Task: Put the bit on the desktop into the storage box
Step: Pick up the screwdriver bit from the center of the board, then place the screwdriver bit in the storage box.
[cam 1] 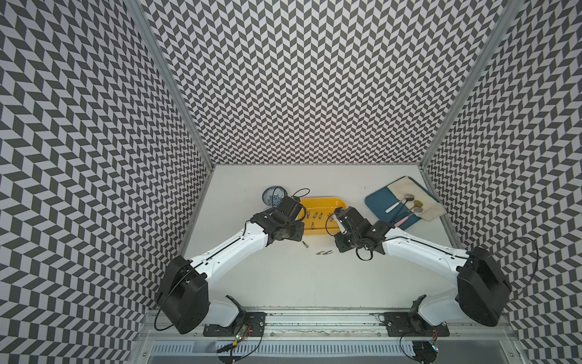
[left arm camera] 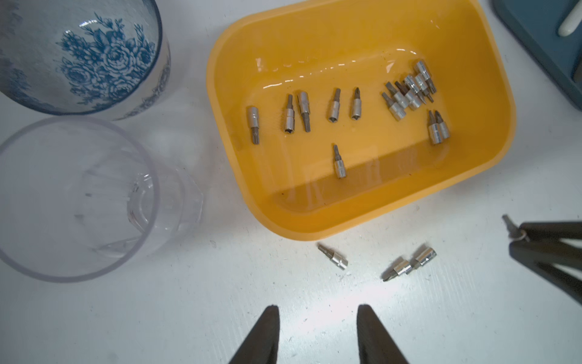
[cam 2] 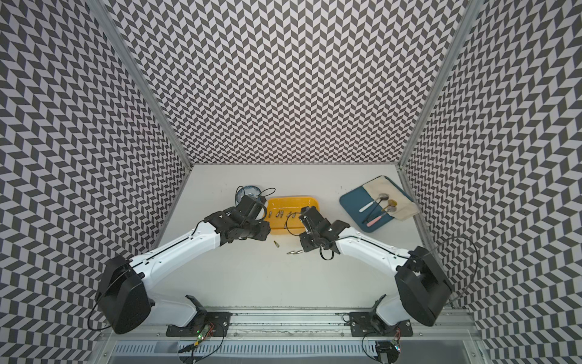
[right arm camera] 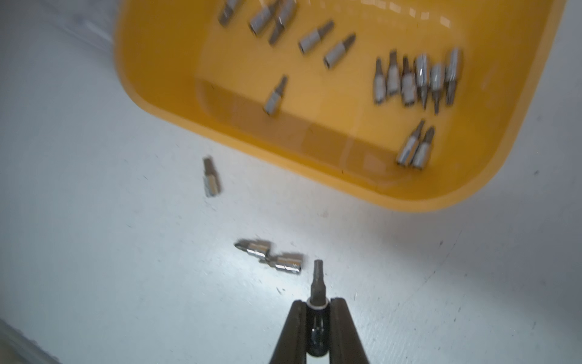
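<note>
The storage box's bare bottom beside the clustered bits lies outward of my right gripper and below it. My right gripper will cross the box's near rim next, then lower and release the bit there.
The yellow storage box (cam 1: pixel 318 203) (cam 2: pixel 293 201) (left arm camera: pixel 315 63) (right arm camera: pixel 472 176) lies mid-table with several bits (left arm camera: pixel 335 105) inside. Three bits lie on the white desktop just in front of it: a single one (cam 1: pixel 304 244) (left arm camera: pixel 333 259) (right arm camera: pixel 211 178) and a touching pair (cam 1: pixel 324 252) (left arm camera: pixel 397 269) (right arm camera: pixel 255 247). My right gripper (right arm camera: pixel 318 304) is shut on another bit (right arm camera: pixel 317 280), its dark tip sticking out past the fingertips, beside the pair. The left wrist view shows that held bit (left arm camera: pixel 507 220) too. My left gripper (left arm camera: pixel 318 307) is open and empty, on the near side of the loose bits.
A blue-patterned bowl (cam 1: pixel 274 195) (left arm camera: pixel 94 63) and a clear glass cup (left arm camera: pixel 78 201) stand left of the box. At the back right lies a flat blue tray (cam 1: pixel 378 201) with a cloth and spoons. Patterned walls close in the table on three sides.
</note>
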